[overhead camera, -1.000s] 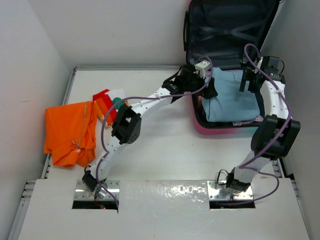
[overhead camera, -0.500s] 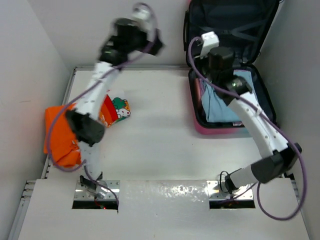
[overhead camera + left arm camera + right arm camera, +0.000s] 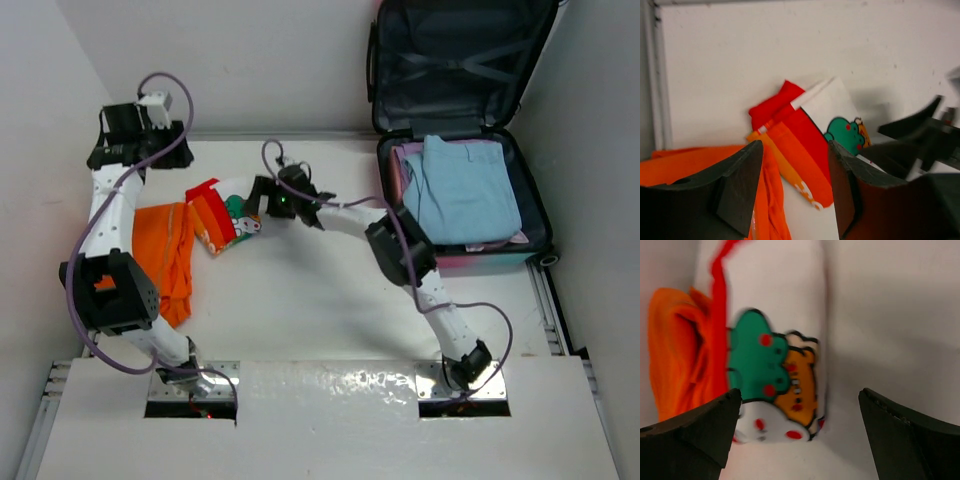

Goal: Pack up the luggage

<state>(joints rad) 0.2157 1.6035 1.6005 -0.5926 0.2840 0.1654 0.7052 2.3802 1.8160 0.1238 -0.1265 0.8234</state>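
Note:
I should next lower my right gripper onto the white and red garment's end with the orange animal (image 3: 250, 222). That end is below my right gripper, between its wide-open fingers.
The luggage (image 3: 392, 190) lies open at the back right, its lid leaning on the wall and a light blue garment (image 3: 462, 190) folded inside. A folded white and red garment with cartoon animals (image 3: 225, 215) (image 3: 815, 130) (image 3: 775, 365) lies left of the table's middle. My right gripper (image 3: 258, 198) (image 3: 800, 440) hangs just above its right end, open wide, holding nothing. My left gripper (image 3: 118, 150) (image 3: 795, 195) is up at the back left, open and empty, looking down on that garment. An orange garment (image 3: 150, 250) (image 3: 690, 165) lies beside it.
White walls close in the table at the back and on both sides. A metal rail (image 3: 95, 330) runs along the table's left edge by the orange garment. The right arm's links (image 3: 400, 250) stretch across the table's middle.
The right arm has swung from the luggage across to the cartoon garment and its jaws have widened. The left arm has come down from higher up by the back wall to the back left.

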